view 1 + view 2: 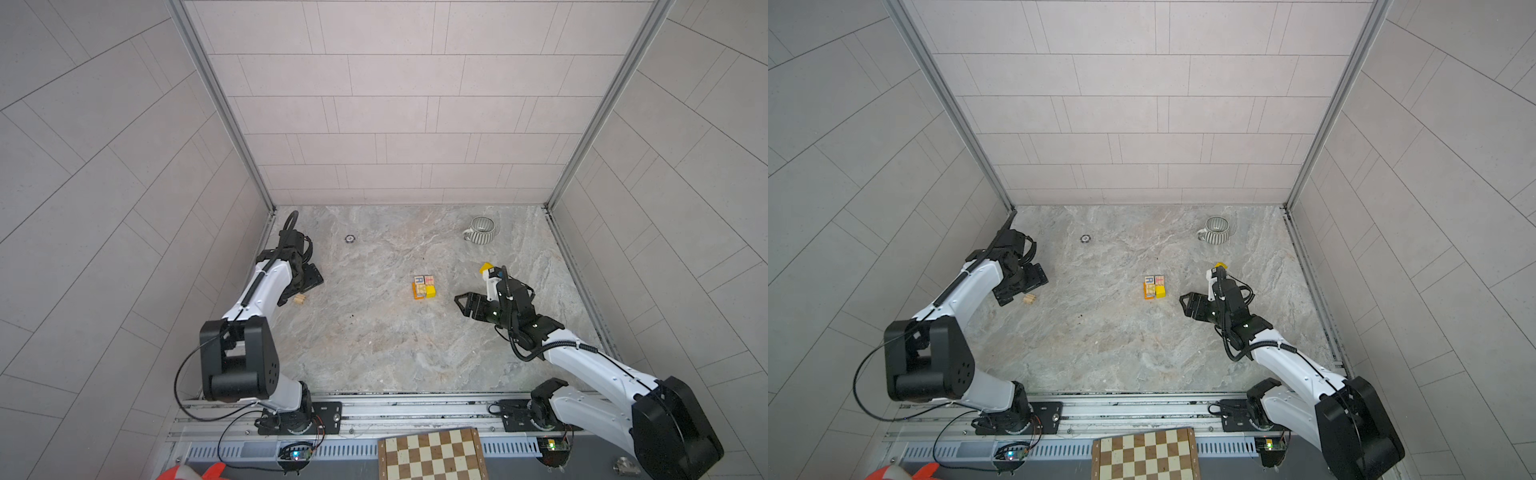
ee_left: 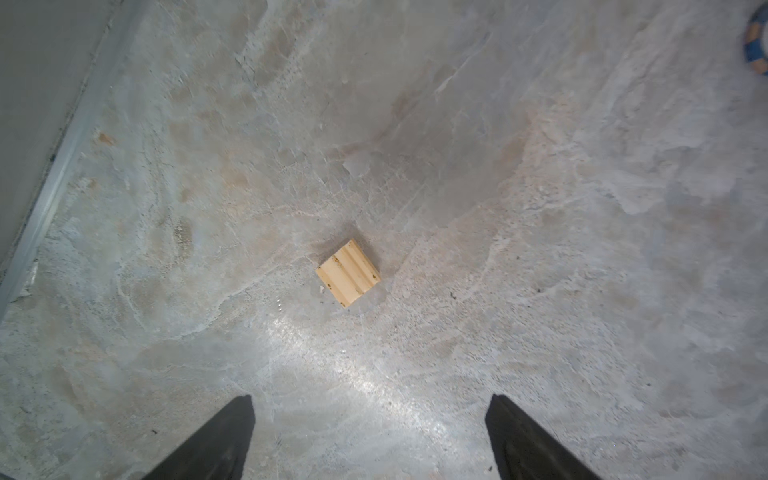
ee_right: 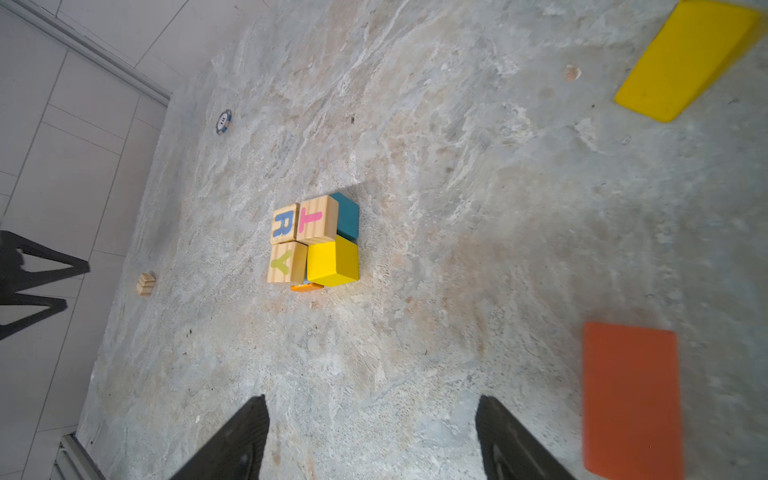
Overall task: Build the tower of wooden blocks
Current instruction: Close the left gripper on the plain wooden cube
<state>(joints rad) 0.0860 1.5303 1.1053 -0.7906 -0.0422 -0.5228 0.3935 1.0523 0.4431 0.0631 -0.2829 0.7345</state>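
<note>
My left gripper needs to go down with a slight turn onto the small ribbed natural wood block (image 1: 300,300) (image 2: 348,273) and close, because the block's sides are at an angle to my fingers.
The tower (image 1: 424,286) (image 1: 1154,286) (image 3: 316,241) stands mid-table. It is a compact cluster of three lettered natural cubes and a yellow cube, with teal and orange pieces showing beneath. My right gripper (image 1: 461,305) (image 1: 1183,305) (image 3: 372,399) hovers open and empty to the right of it. A yellow block (image 1: 485,268) (image 1: 1220,265) (image 3: 685,58) and an orange block (image 3: 631,399) lie beside that arm. My left gripper (image 1: 305,286) (image 1: 1022,289) (image 2: 370,399) is open above a small ribbed natural wood block (image 1: 300,300) (image 1: 1030,298) (image 2: 348,273) (image 3: 146,284), not touching it.
A grey-striped mug (image 1: 482,228) (image 1: 1217,229) stands at the back right. A small round disc (image 1: 350,238) (image 1: 1085,238) (image 3: 223,121) lies at the back left. A chessboard (image 1: 432,455) (image 1: 1146,455) sits beyond the front rail. Tiled walls enclose three sides.
</note>
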